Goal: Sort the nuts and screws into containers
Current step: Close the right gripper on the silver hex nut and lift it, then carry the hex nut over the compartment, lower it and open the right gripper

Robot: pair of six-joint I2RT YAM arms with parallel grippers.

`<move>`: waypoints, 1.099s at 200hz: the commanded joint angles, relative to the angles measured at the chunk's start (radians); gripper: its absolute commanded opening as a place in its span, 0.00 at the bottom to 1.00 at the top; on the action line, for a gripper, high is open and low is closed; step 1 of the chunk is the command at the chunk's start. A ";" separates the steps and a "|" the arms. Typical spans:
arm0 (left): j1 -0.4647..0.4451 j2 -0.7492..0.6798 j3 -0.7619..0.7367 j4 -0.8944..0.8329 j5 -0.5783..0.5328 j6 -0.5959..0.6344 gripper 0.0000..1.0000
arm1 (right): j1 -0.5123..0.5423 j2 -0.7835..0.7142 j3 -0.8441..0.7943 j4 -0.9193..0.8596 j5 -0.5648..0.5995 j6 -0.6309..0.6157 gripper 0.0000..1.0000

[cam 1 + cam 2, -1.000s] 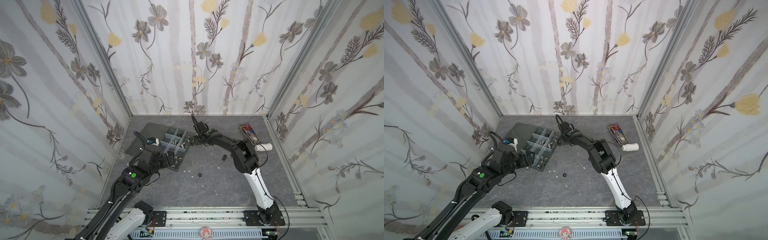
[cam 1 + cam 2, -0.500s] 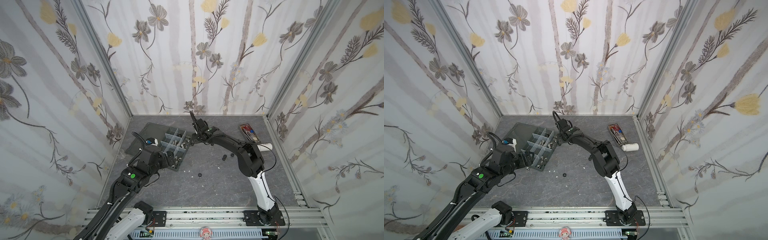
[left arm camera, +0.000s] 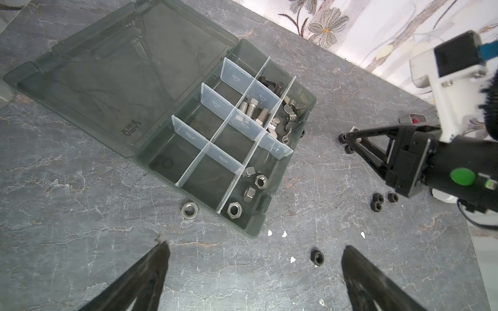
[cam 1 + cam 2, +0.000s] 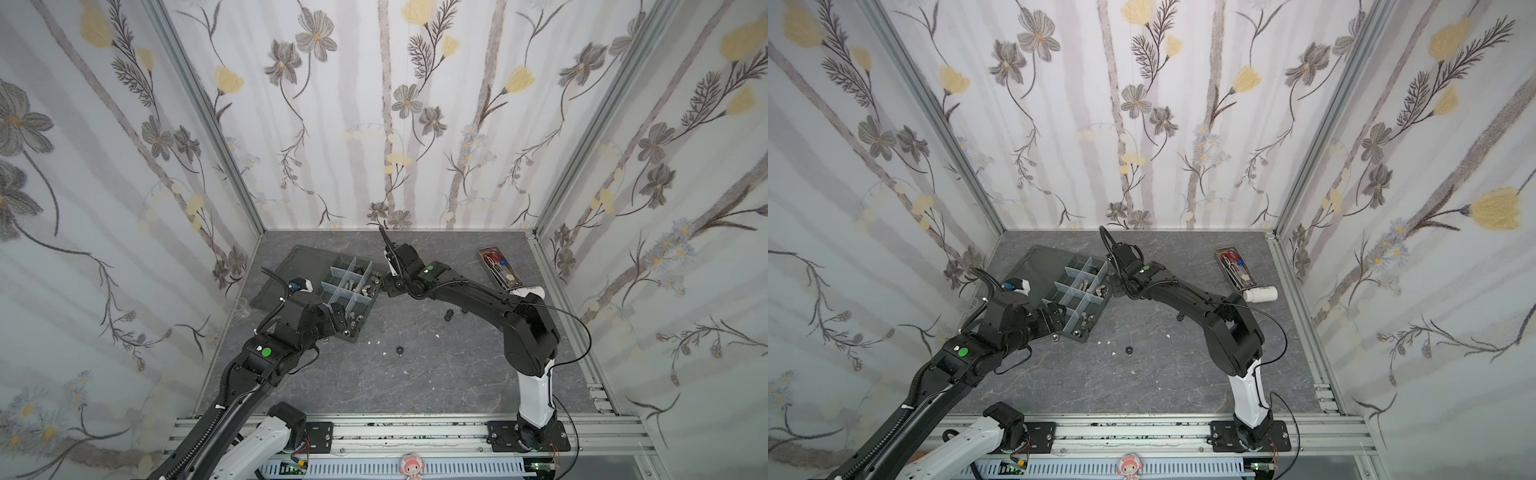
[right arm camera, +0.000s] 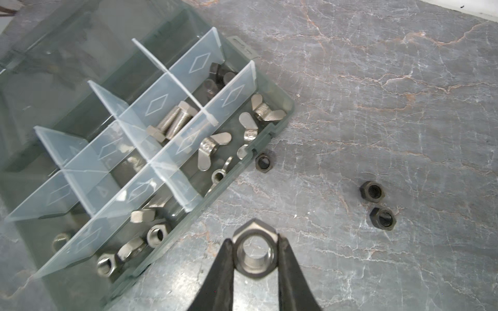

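Observation:
I will next carry this matching nut back over to the box's edge section of silver hex nuts with my right gripper and release it inside.
The containers are compartments of a smoky-grey organizer box with its lid open. Silver screws and black screws lie in middle compartments. Wing nuts and silver hex nuts fill the edge row. My right gripper is shut on a silver hex nut just off the box's right edge. My left gripper hangs open by the box's near corner. Loose on the table are a silver nut and black nuts.
A narrow metal tray with red-handled scissors and a white bottle lie at the back right. The open lid lies flat on the far left side of the box. White specks dot the floor near the box corner.
The right arm's elbow has swung out to the right while its gripper stays by the box's right edge, still holding the nut. The left arm has not moved.

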 commanded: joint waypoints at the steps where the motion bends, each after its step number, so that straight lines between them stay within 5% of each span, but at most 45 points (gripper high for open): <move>1: 0.000 -0.006 -0.008 -0.012 -0.033 -0.038 1.00 | 0.014 -0.044 -0.040 0.061 -0.041 0.003 0.14; 91: 0.009 -0.057 -0.069 -0.004 -0.095 -0.144 1.00 | 0.166 0.006 -0.052 0.143 -0.149 0.034 0.15; 220: 0.028 -0.077 -0.249 0.131 -0.060 -0.299 0.98 | 0.154 0.183 0.072 0.162 -0.242 0.060 0.19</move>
